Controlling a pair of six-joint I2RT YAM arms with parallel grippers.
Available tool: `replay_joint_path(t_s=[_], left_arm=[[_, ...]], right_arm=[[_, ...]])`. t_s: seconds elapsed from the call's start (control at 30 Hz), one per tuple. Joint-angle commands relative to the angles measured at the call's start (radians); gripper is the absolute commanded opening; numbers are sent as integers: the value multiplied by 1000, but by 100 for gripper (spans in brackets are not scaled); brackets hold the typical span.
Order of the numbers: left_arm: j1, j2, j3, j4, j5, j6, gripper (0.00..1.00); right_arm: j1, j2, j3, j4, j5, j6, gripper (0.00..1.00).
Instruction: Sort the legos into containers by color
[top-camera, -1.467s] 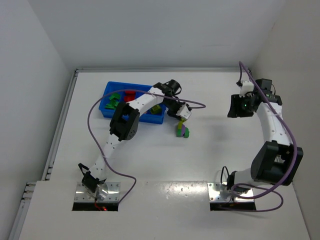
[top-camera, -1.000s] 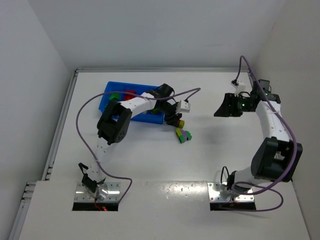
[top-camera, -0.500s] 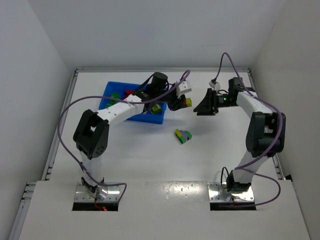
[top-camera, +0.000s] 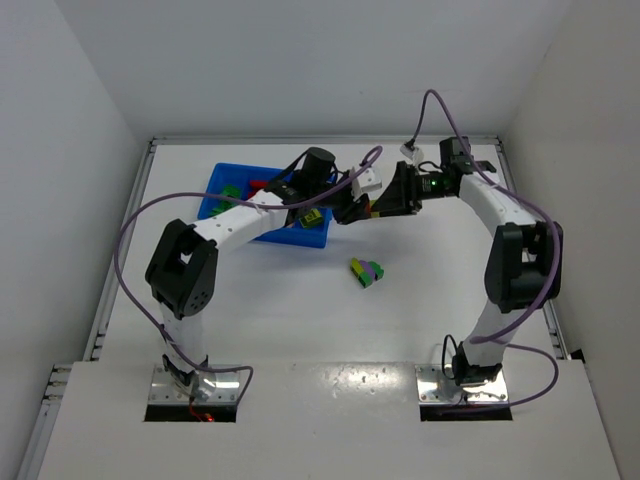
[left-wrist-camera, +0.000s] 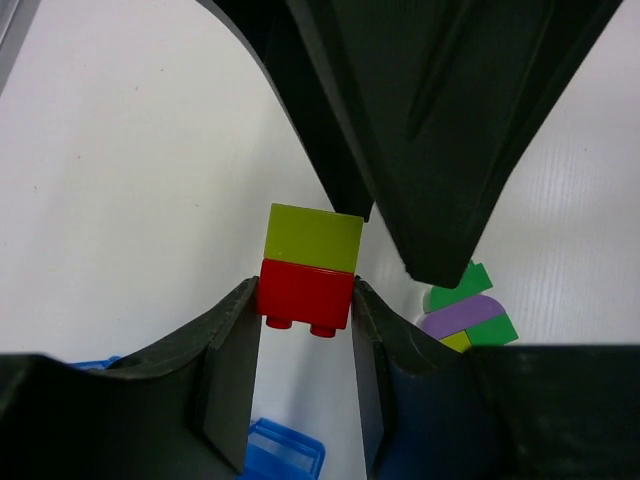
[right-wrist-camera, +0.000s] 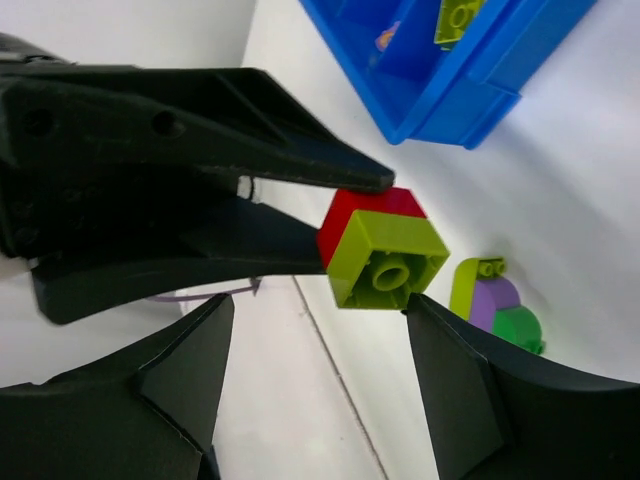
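Observation:
The robot will next move its left gripper to the left in the top view, over the tray's section with red legos, to let go of its red lego there, because the colors match.
My left gripper (left-wrist-camera: 305, 295) is shut on a red lego (left-wrist-camera: 305, 293) with a yellow-green lego (left-wrist-camera: 313, 237) stuck on its far end, held in the air just right of the blue tray (top-camera: 215, 182). My right gripper (right-wrist-camera: 320, 305) is open and faces it. The yellow-green lego (right-wrist-camera: 385, 258) sits between its fingertips, close to the right one. In the top view the two grippers meet at the pair (top-camera: 368, 208). A green, purple and yellow-green clump (top-camera: 366, 270) lies on the table below.
The tray's compartments hold green, red and yellow-green legos; its near corner shows in the right wrist view (right-wrist-camera: 450, 95). The left gripper's fingers (right-wrist-camera: 250, 165) fill the upper left of that view. Purple cables arch over both arms.
My left gripper lifted the red and yellow-green pair off the clump on the table. My right arm swung left until its open fingers reached the pair.

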Motion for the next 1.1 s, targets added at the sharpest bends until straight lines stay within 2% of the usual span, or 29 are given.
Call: replay_joint_path(t_s=[0.0, 0.3, 0.37, 0.43, 0.5, 0.57, 0.7, 0.8, 0.9, 0.97, 1.07], left_arm=[[-11, -67, -3, 35, 48, 17, 0], [-11, -76, -3, 35, 57, 17, 0], [-11, -76, -3, 35, 69, 17, 0], [-11, -76, -3, 35, 78, 17, 0], [-2, -76, -12, 44, 78, 17, 0], [-2, -85, -12, 44, 87, 8, 0], [-2, -94, -21, 44, 109, 8, 0], [7, -94, -21, 44, 123, 8, 0], [7, -94, -21, 53, 135, -12, 0], [7, -94, -21, 64, 144, -24, 0], [7, -94, -21, 82, 144, -33, 0]], right_arm=[[23, 22, 51, 2, 66, -26, 71], [32, 20, 60, -28, 132, -57, 71], [23, 8, 47, -28, 141, -57, 68], [23, 8, 28, -18, 141, -66, 61], [14, 8, 28, -18, 141, -66, 61], [2, 8, 28, -18, 129, -66, 65], [-34, -1, -1, 30, 19, -31, 67], [-34, -1, -13, 89, -93, 29, 65], [-34, -1, -41, 174, -210, 158, 65], [-34, 9, -59, 293, -297, 283, 65], [-12, 20, -59, 335, -346, 335, 65]])
